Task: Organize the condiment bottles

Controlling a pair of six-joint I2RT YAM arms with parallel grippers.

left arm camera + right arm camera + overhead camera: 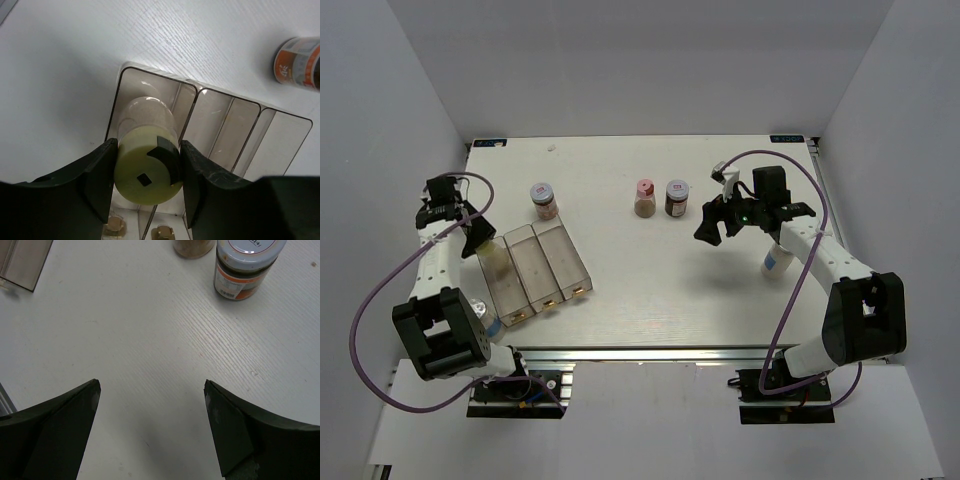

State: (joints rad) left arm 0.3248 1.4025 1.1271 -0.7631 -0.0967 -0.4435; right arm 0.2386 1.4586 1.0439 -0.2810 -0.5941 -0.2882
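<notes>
Next, my right gripper moves outward past the dark jar and lowers to close around the pink lid [645,187], with the pink-lidded jar still outside the tray [563,262].
My left gripper [472,232] [147,146] is shut on a tan jar with a yellow lid [145,172], at the far end of the leftmost compartment of the clear tray [563,262] [226,125]. I cannot tell whether the jar rests on the tray floor. A grey-lidded brown jar [544,200] [299,62] stands beyond the tray. A pink-lidded tan jar [645,197] [192,246] and a grey-lidded dark jar [677,198] [246,266] stand side by side mid-table. My right gripper [717,224] [151,385] is open and empty above bare table, just right of them. A white jar with a blue label [775,262] stands by the right forearm.
Another white, blue-labelled jar [486,322] shows by the left arm's base, partly hidden. The tray's middle and right compartments hold no jars. Small brass latches [548,303] sit at the tray's near end. White walls enclose the table on three sides.
</notes>
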